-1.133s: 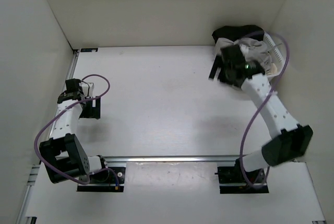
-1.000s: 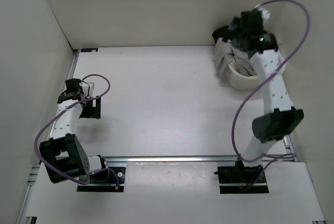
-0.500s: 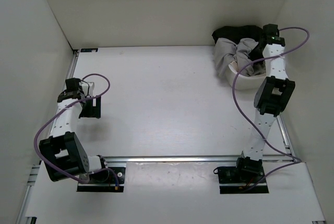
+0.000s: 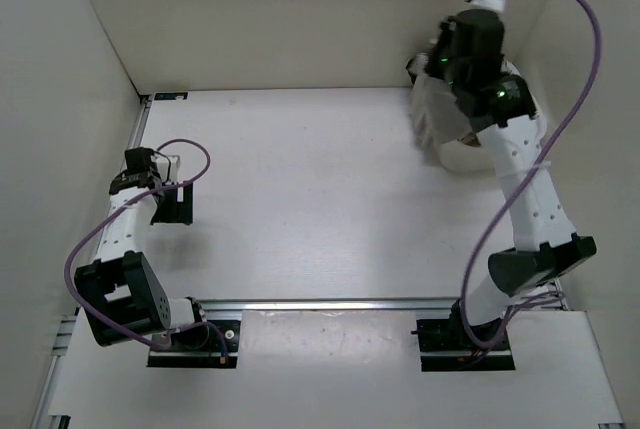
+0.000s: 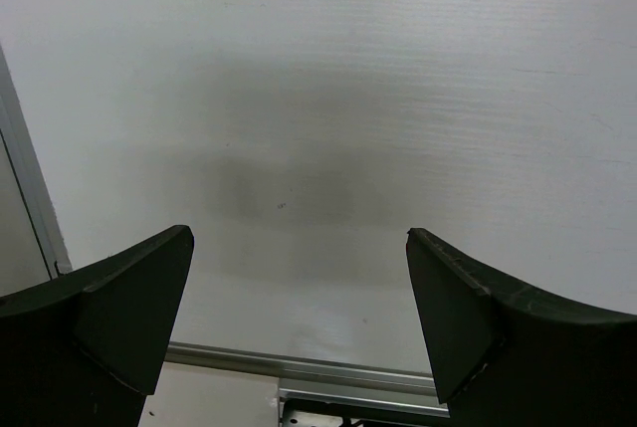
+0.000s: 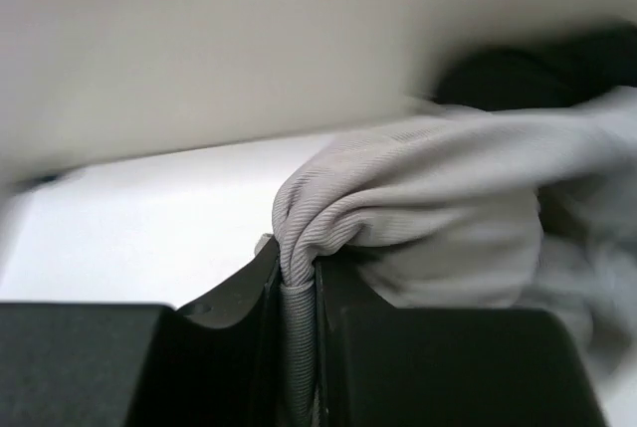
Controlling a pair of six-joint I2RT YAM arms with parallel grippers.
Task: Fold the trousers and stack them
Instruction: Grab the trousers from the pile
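My left gripper moves to the right in the top view next, onto the loose cloth (image 4: pixel 429 117) of the trousers, once my right gripper has laid them on the table.
A fold of the grey-taupe trousers (image 6: pixel 428 198) is pinched between the jaws of my right gripper (image 6: pixel 297 270), which is shut on the ribbed fabric. From above, the right arm is raised over the white basket (image 4: pixel 472 156) at the back right. The grey trousers (image 4: pixel 433 115) hang down from it over the basket's left rim. The rest of the trousers is hidden under the arm. My left gripper (image 5: pixel 297 238) stands open over the bare table at the left, with nothing between its fingers (image 5: pixel 139 298).
A black garment (image 6: pixel 518 74) lies behind the grey cloth, against the back wall (image 4: pixel 300 19). White walls enclose the table on the left, back and right. A metal rail (image 5: pixel 299 362) runs along the table's near edge.
The right gripper has closed on the grey fabric in the basket, and the arm has lifted it up and to the left. The left arm has not moved.
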